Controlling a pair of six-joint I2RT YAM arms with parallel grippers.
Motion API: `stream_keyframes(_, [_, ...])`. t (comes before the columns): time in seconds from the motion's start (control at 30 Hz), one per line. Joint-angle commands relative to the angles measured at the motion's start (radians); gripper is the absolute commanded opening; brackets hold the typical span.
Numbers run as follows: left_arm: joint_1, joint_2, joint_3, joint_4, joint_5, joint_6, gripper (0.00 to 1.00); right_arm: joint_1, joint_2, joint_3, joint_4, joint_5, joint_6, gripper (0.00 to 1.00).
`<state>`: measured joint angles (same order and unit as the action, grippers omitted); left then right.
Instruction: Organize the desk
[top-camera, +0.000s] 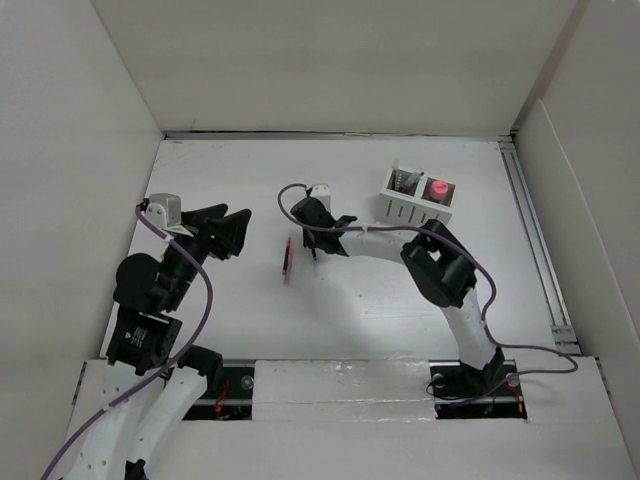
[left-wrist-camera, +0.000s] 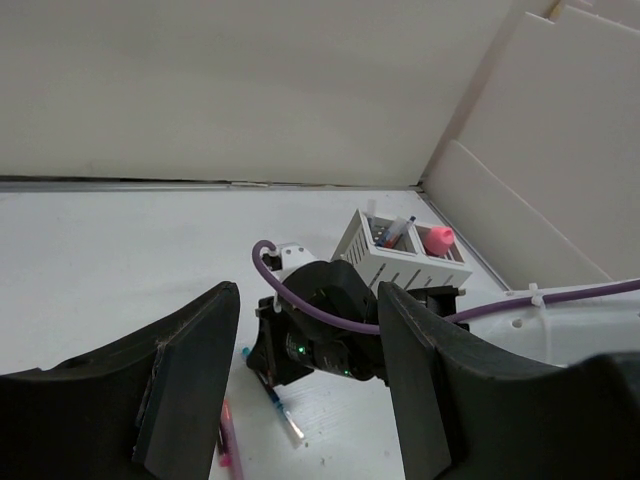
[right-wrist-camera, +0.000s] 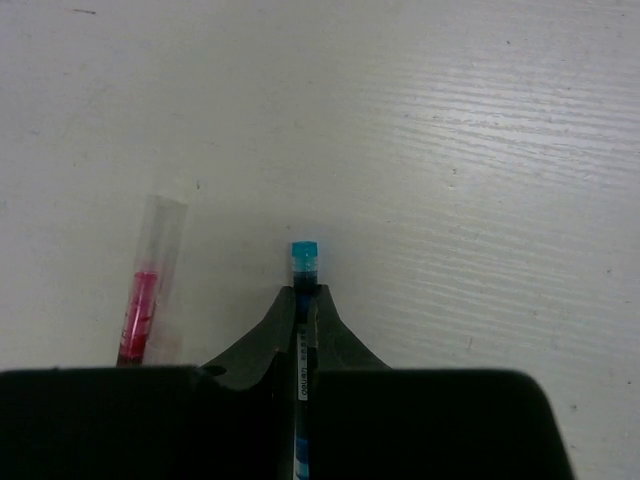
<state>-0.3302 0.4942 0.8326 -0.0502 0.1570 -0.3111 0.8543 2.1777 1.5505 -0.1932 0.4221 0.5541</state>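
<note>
My right gripper holds the blue pen (left-wrist-camera: 270, 393). It will move the pen up and outward next, tilting it upright, over the organizer box's pen section (left-wrist-camera: 389, 231), where pens already stand.
The desk (top-camera: 380, 290) is a white tabletop inside white walls. My right gripper (top-camera: 312, 240) points down at it near the middle and is shut on a blue pen (right-wrist-camera: 305, 257); the pen's teal cap sticks out past the fingertips in the right wrist view, close to the surface. The blue pen (left-wrist-camera: 270, 393) also shows in the left wrist view, slanting below the right gripper (left-wrist-camera: 275, 365). A pink pen (top-camera: 288, 258) lies just left of it and shows in both wrist views (right-wrist-camera: 150, 300) (left-wrist-camera: 228, 440). My left gripper (top-camera: 235, 228) is open and empty, facing the right gripper from the left.
A small white two-compartment organizer box (top-camera: 418, 196) stands at the back right, with pens in one side and a pink item (top-camera: 439, 187) in the other. A metal rail (top-camera: 535, 240) runs along the desk's right edge. Purple cables trail from both arms.
</note>
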Motion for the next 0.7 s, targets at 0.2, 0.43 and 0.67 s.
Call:
stream_keyframes(0.2, [-0.003,0.001,0.005,0.042,0.013,0.009,0.53,-0.144,-0.378,-0.211,0.175,0.065,0.009,0.00])
stream_keyframes(0.43, [-0.003,-0.002,0.005,0.044,0.021,0.007,0.53,-0.369,-0.562,-0.329,0.478,0.334,-0.083,0.00])
stream_keyframes(0.67, [-0.003,0.001,0.007,0.042,0.013,0.010,0.53,-0.488,-0.451,-0.181,0.584,0.399,-0.242,0.00])
